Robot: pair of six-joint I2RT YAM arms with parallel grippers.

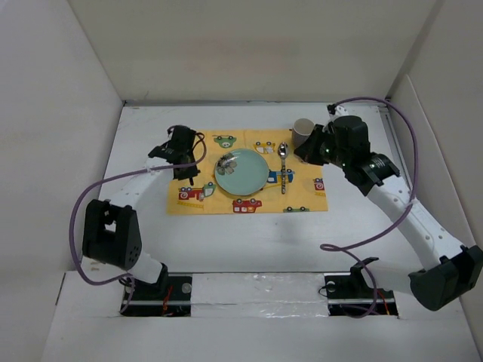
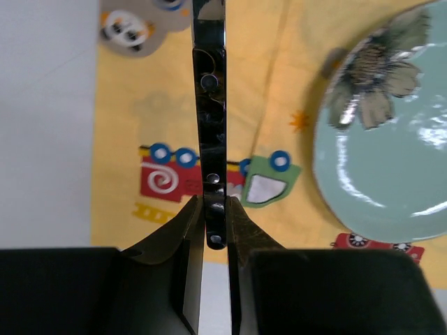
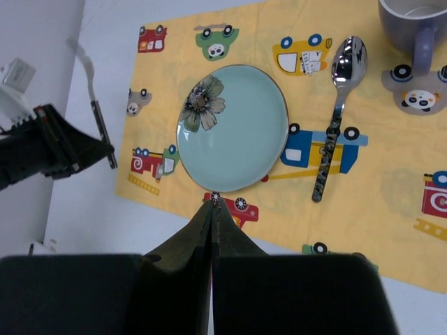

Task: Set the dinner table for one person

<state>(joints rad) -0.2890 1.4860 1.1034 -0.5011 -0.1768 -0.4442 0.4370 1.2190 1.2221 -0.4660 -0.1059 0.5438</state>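
Note:
The free mat beside the plate is below my left gripper and to its right in the top view. I will move there, go down and let go of the handle.
The white dinner table [image 1: 249, 241] carries a yellow car-print placemat [image 1: 302, 196]. On the mat lie a pale green plate [image 1: 241, 172] with a flower print, a spoon [image 1: 283, 170] to its right and a grey mug [image 1: 303, 130] at the far right corner. My left gripper [image 2: 215, 209] is shut on the end of a piece of cutlery with a dark patterned handle [image 2: 209, 105], held over the mat's left edge, left of the plate [image 2: 391, 160]. Its head is out of the left wrist view. My right gripper [image 3: 213, 202] is shut and empty, raised above the mat near the mug [image 3: 415, 28].
White walls enclose the table on the left, back and right. Purple cables loop from both arms over the near half of the table. The left arm [image 1: 177, 147] hangs over the mat's left edge; bare table [image 2: 42, 139] lies beyond it.

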